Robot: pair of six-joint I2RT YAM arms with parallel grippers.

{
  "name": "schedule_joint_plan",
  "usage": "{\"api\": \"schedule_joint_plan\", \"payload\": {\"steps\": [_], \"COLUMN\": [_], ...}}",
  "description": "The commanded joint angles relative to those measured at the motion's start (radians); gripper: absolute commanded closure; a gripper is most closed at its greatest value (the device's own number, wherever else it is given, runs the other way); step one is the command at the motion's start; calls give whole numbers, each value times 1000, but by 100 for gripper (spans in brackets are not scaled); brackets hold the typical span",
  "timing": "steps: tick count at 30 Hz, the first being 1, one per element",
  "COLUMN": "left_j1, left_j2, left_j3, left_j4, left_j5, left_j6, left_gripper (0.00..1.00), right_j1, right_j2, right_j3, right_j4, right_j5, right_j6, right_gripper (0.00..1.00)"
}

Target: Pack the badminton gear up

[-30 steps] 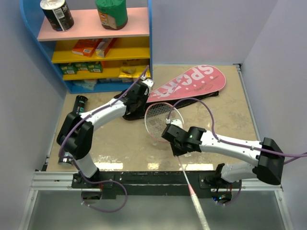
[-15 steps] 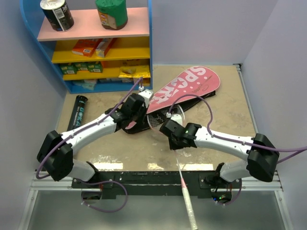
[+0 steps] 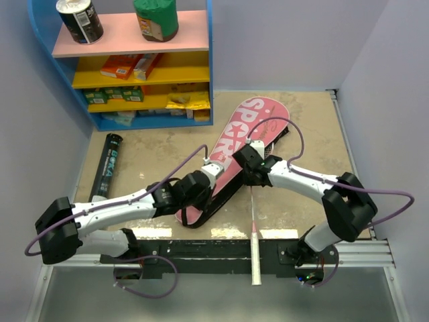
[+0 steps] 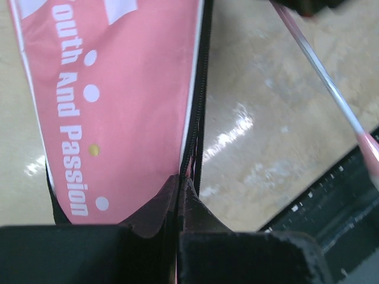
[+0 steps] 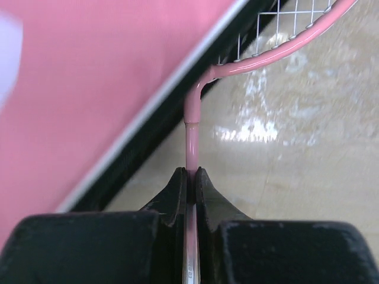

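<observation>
The right gripper pushes the racket's pink shaft point(image 5: 191, 145) outward toward the cover's black edge point(image 5: 172, 109) next, then releases it. The racket head is still only partly tucked under.
The pink cover point(image 3: 247, 131) with white "SPORT" lies slanted across the middle of the table, its narrow end toward the near edge. My left gripper point(image 3: 200, 189) is shut on that narrow end, pinching the black zipper edge point(image 4: 192, 160) of the cover point(image 4: 118, 106). My right gripper point(image 3: 249, 164) is shut on the pink shaft point(image 5: 191, 145) of a racket, just below its head. The racket head point(image 5: 284, 38) runs partly under the cover's black edge. Its white handle point(image 3: 255, 261) sticks out over the near rail. A long black tube point(image 3: 110, 164) lies at the left.
A blue shelf unit point(image 3: 209, 67) stands at the back left, with two cans point(image 3: 79, 19) on top and snack boxes point(image 3: 127, 66) below. A black rail point(image 3: 201, 249) runs along the near edge. Walls close in both sides.
The left gripper has dragged the cover's narrow end toward the near edge, swinging the cover from lying across to slanting. The right gripper has carried the racket back, its head now under the cover's edge.
</observation>
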Motion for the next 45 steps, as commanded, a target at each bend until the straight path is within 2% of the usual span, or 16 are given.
{"api": "schedule_joint_plan", "payload": {"steps": [1,6,11,17,18,20,21,24,29,35,40,45], "left_j1": [-102,-183,-197,-199,-200,-199,-199,-199,-199,-199,-199,-199], "left_j2": [-57,-60,-36,-25,-24,-21,-21,-13,19,71,98,113], "left_j3": [-47,-71,-80,-65,-59,-54,-51,-44,-25,2,24,45], "left_j4": [26,22,33,48,48,48,48,45,60,95,111,123], "left_j5": [-8,-44,-47,-54,-56,-64,-65,-80,-93,-88,-90,-90], "left_j6": [-128,-190,-196,-188,-188,-185,-183,-177,-153,-133,-116,-107], "left_gripper": [100,100,100,100,100,100,100,100,100,100,100,100], "right_j1": [-73,-150,-204,-205,-205,-204,-205,-204,-204,-194,-187,-70], "right_j2": [35,107,192,280,283,274,271,231,130,-42,-174,-208], "right_j3": [66,94,163,241,237,222,206,169,106,10,-93,-88], "right_j4": [212,345,444,508,520,530,522,482,364,122,17,-3], "right_j5": [57,37,-55,-282,-304,-339,-338,-335,-310,-319,-447,-563], "right_j6": [-121,-207,-265,-311,-313,-310,-307,-307,-285,-255,-249,-177], "right_gripper": [100,100,100,100,97,81,67,56,52,50,48,45]}}
